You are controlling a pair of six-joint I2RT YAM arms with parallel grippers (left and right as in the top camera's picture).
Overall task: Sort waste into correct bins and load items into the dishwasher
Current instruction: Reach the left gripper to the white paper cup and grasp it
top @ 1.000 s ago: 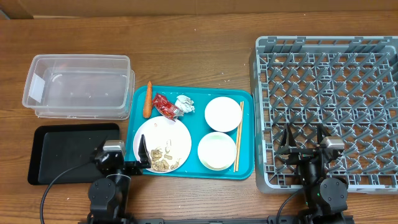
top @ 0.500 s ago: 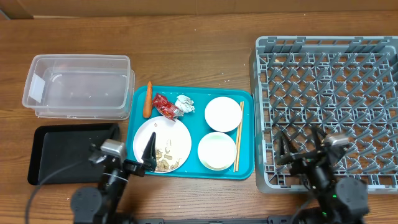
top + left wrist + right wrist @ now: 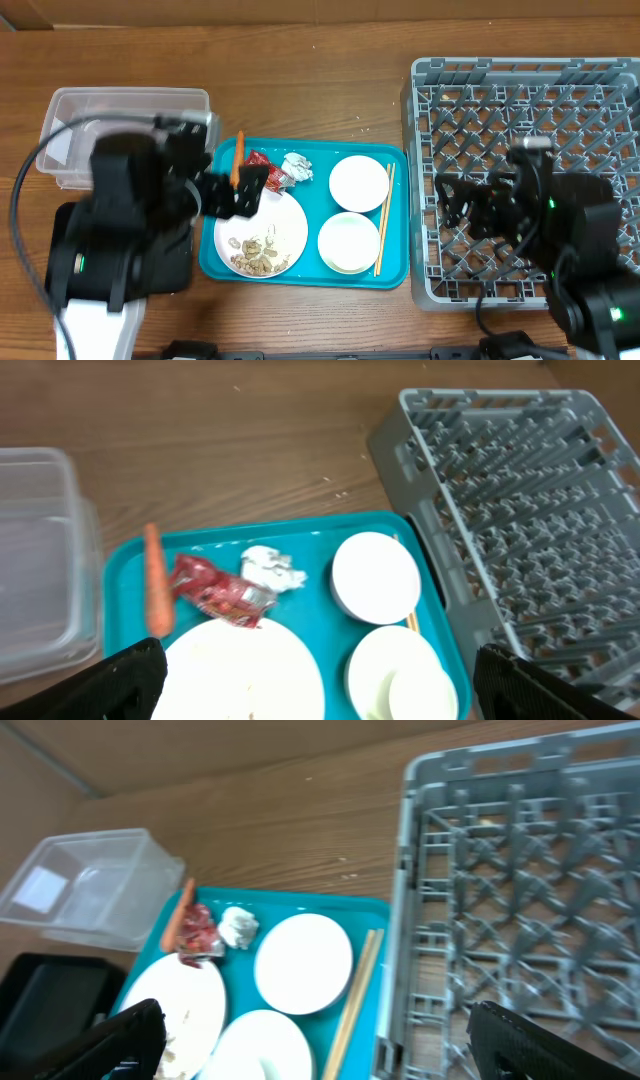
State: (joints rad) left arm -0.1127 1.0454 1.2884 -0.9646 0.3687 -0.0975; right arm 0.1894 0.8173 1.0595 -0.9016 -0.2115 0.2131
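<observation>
The white paper cup's rim (image 3: 349,246) is below the robot's left gripper and to its right in the overhead view, so the left gripper should move past the plate (image 3: 285,225) and go down onto that rim.
A teal tray (image 3: 398,160) holds an orange carrot (image 3: 237,160), a red wrapper (image 3: 265,170), a white tissue (image 3: 297,167), a white plate (image 3: 285,225) with beige scraps (image 3: 255,255), two white bowls (image 3: 359,183) (image 3: 349,242) and chopsticks (image 3: 383,220). My left gripper (image 3: 235,190) hangs open and empty above the plate's far edge; in the left wrist view (image 3: 320,700) the carrot (image 3: 155,592) and wrapper (image 3: 215,590) lie below it. My right gripper (image 3: 468,208) is open and empty over the grey rack (image 3: 530,120); the right wrist view (image 3: 330,1050) shows the chopsticks (image 3: 355,990).
The clear tub (image 3: 125,110) stands at the back left, partly under my left arm. The black tray (image 3: 170,270) is mostly hidden by that arm. Bare wooden table lies behind the teal tray and the rack.
Both arms have risen from the table's front edge. The left gripper moved back over the teal tray's left part; the right arm moved back over the rack.
</observation>
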